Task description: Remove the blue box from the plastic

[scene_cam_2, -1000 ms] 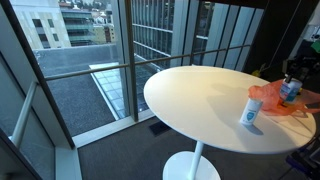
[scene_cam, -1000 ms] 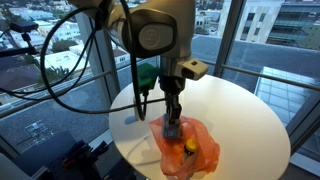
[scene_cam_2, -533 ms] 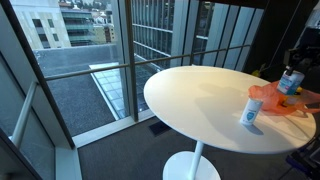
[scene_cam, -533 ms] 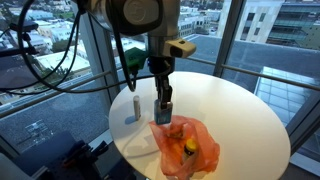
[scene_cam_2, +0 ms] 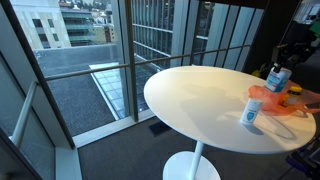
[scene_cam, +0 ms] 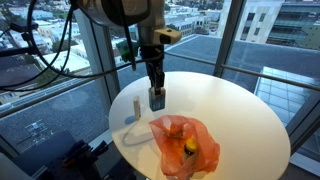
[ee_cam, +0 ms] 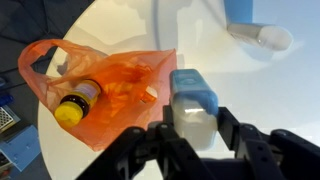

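Observation:
The gripper goes down and toward the white bottle next, onto bare table between bottle and bag, since the blue box (scene_cam: 157,98) hangs clear of the orange bag.
My gripper (scene_cam: 156,92) is shut on the blue box (scene_cam: 157,98), a small pale box with a blue end, and holds it above the white round table (scene_cam: 230,110), clear of the orange plastic bag (scene_cam: 185,145). In the wrist view the blue box (ee_cam: 192,100) sits between the jaws (ee_cam: 190,125), with the orange bag (ee_cam: 110,90) to the left. A yellow-capped bottle (ee_cam: 72,108) lies inside the bag. In an exterior view the box (scene_cam_2: 277,76) hangs beside the bag (scene_cam_2: 285,104).
A small white bottle with a blue label (scene_cam: 136,106) stands on the table near the edge; it also shows in an exterior view (scene_cam_2: 250,112) and in the wrist view (ee_cam: 258,35). Large windows surround the table.
My gripper has lifted the blue box out of the orange bag and carried it up and away from the bag, toward the white bottle side of the table.

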You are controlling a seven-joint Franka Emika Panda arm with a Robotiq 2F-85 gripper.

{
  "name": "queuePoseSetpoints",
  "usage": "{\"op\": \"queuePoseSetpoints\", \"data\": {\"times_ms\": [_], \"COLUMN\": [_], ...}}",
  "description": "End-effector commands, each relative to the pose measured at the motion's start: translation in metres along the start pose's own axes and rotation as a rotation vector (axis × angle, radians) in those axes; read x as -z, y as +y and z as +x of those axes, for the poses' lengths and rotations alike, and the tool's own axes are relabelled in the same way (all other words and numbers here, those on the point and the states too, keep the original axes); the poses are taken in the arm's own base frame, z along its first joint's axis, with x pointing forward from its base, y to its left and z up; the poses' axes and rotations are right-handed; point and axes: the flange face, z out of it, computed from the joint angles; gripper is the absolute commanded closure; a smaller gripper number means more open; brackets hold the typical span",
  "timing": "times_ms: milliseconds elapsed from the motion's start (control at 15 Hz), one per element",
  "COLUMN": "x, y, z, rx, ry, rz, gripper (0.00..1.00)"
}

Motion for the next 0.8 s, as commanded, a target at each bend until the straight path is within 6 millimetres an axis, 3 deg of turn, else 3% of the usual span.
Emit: {"op": "queuePoseSetpoints", "data": {"times_ms": [0,733], "x": [-0.004,-0.068], "y": [-0.025,-0.063], "z": [0.009,0.025], "rx": [0.037,0.043], "ry": [0.009,-0.040], "rz": [0.014,0.034], "gripper": [0.77,0.77]}}
